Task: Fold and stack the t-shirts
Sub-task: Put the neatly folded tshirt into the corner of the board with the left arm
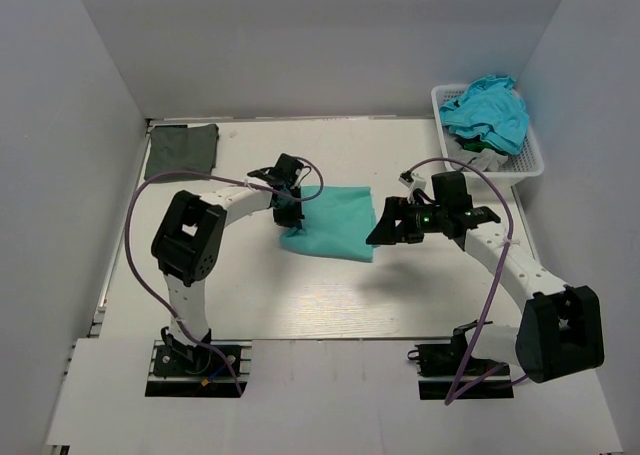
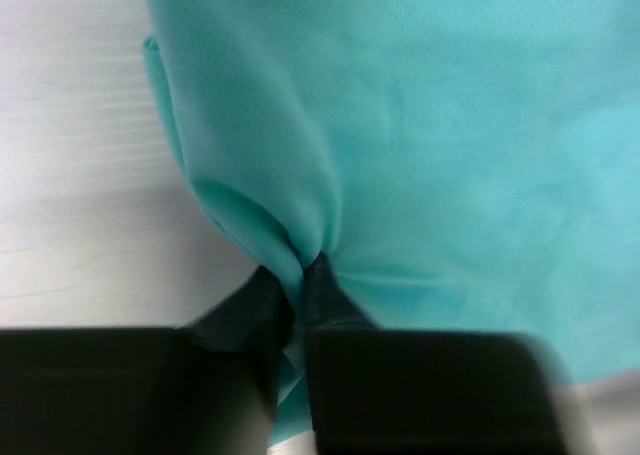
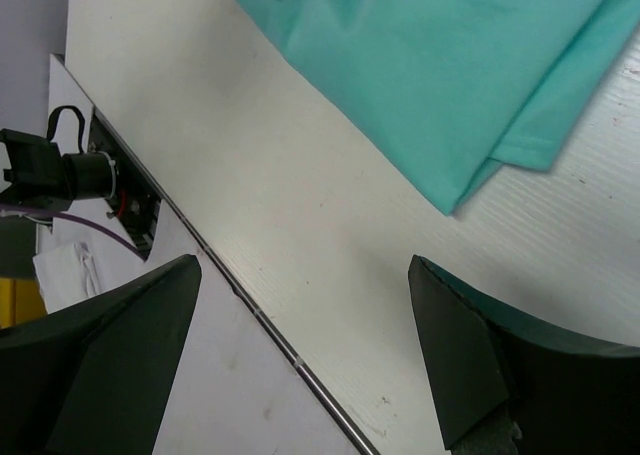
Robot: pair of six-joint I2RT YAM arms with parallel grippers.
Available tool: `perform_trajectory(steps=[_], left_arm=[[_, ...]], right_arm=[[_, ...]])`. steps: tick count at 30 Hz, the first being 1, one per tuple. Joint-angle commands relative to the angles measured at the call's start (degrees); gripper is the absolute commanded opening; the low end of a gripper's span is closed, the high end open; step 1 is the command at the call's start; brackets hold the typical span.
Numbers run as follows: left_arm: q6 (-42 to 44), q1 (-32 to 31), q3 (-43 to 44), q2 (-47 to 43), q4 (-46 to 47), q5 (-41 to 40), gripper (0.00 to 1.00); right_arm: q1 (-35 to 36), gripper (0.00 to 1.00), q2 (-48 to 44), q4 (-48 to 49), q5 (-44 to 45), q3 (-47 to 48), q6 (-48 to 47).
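Note:
The folded dark t-shirt (image 1: pixel 180 150) lies outward of my left gripper, to its left in the top view, so it will next lift the teal t-shirt over, lower and release.
A folded teal-green t-shirt (image 1: pixel 335 223) lies flat in the middle of the table. My left gripper (image 1: pixel 288 210) is at its left edge. In the left wrist view this gripper (image 2: pixel 303 265) is shut on a pinched fold of the teal cloth (image 2: pixel 450 125), which bunches between the two black fingers. My right gripper (image 1: pixel 385 225) hovers by the shirt's right edge, open, with nothing between its fingers. In the right wrist view the gripper (image 3: pixel 305 265) has bare table between its fingers, and the shirt's corner (image 3: pixel 450 65) lies beyond the fingertips. A dark grey-green t-shirt (image 1: pixel 183 147) lies folded at the back left.
A white lattice basket (image 1: pixel 522 165) stands at the back right, holding crumpled turquoise-blue t-shirts (image 1: pixel 487 110). White walls close in the table on the left, back and right. A metal rail (image 3: pixel 250 295) marks the table's near edge in the right wrist view.

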Motion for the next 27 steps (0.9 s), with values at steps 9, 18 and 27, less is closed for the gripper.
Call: perform_trajectory(steps=[9, 18, 27], left_arm=[[6.9, -0.1, 2.6, -1.8, -0.7, -9.4, 0.00], [23.6, 1.1, 12.3, -8.8, -2.7, -25.0, 0.00], [36.4, 6.1, 17.7, -10.0, 1.6, -32.5, 0.00]], right_arm=[[-0.2, 0.90, -2.9, 0.3, 6.1, -0.9, -1.1], [-0.2, 0.90, -3.9, -1.9, 11.1, 0.8, -2.3], [-0.2, 0.90, -2.8, -0.6, 12.7, 2.2, 1.2]])
